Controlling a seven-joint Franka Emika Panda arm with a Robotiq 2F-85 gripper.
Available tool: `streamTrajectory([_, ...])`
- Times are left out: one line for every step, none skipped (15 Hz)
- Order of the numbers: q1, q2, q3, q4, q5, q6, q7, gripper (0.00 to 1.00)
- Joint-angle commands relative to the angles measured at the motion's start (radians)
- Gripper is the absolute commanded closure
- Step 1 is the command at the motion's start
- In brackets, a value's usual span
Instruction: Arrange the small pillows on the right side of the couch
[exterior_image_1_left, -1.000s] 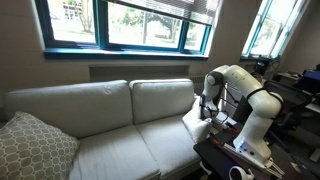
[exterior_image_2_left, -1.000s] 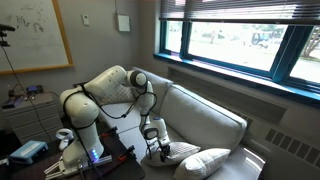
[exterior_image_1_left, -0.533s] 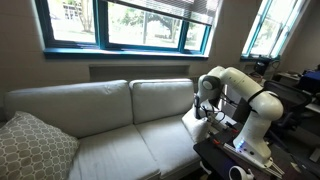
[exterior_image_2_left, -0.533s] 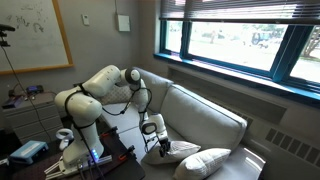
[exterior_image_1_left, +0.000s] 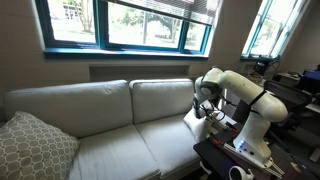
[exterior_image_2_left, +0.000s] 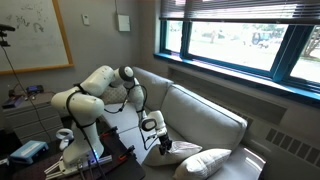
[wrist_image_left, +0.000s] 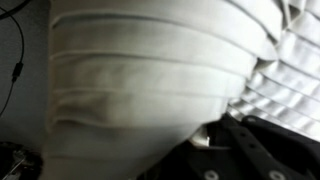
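The robot's gripper should next let the small pillow go close to where it is now, because the pillow is already at the right end of the couch seat (exterior_image_1_left: 191, 123).
The couch (exterior_image_1_left: 100, 125) is a wide beige sofa under the window, seen in both exterior views (exterior_image_2_left: 215, 118). A small pillow (exterior_image_1_left: 193, 123), plain cream-white, hangs at the couch's right end over the seat, next to the armrest. My gripper (exterior_image_1_left: 204, 111) is shut on the small pillow's upper edge. From the other side the gripper (exterior_image_2_left: 155, 138) is closed on the pillow's top edge. In the wrist view creased white pillow fabric (wrist_image_left: 140, 80) fills most of the frame, pinched by the dark gripper (wrist_image_left: 205, 138) at the bottom.
A larger grey-white patterned pillow (exterior_image_1_left: 30, 148) leans at the couch's left end (exterior_image_2_left: 205, 162). A black table (exterior_image_1_left: 235, 160) holding the robot base stands beside the right armrest. Windows (exterior_image_1_left: 130, 25) run behind the couch.
My arm has shifted slightly toward the couch's back and lowered its elbow, carrying the small pillow along. The grip has not changed.
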Motion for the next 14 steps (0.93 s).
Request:
streamTrajectory([0.024,0.081,-0.075,0.037,-0.043,-0.106,0.134,0.96])
streamTrajectory([0.026,0.096,-0.087,0.048,-0.058,-0.134,0.173,0.96])
streamTrajectory([0.024,0.109,-0.097,0.059,-0.076,-0.158,0.210,0.96])
streamTrajectory([0.018,0.115,-0.102,0.067,-0.098,-0.176,0.243,0.96])
streamTrajectory([0.015,0.120,-0.107,0.075,-0.122,-0.194,0.277,0.96])
streamTrajectory([0.012,0.125,-0.111,0.083,-0.148,-0.209,0.311,0.96])
streamTrajectory([0.018,0.137,-0.120,0.093,-0.171,-0.231,0.361,0.96])
streamTrajectory([0.021,0.140,-0.125,0.099,-0.194,-0.249,0.403,0.96])
streamTrajectory([0.027,0.144,-0.134,0.103,-0.211,-0.271,0.454,0.96])
streamTrajectory([0.030,0.146,-0.142,0.106,-0.228,-0.291,0.503,0.96])
streamTrajectory([0.035,0.146,-0.152,0.106,-0.244,-0.315,0.556,0.96])
streamTrajectory([0.037,0.143,-0.162,0.103,-0.257,-0.339,0.608,0.96])
streamTrajectory([0.033,0.138,-0.167,0.103,-0.272,-0.360,0.652,0.96])
streamTrajectory([0.030,0.135,-0.173,0.104,-0.287,-0.382,0.698,0.96])
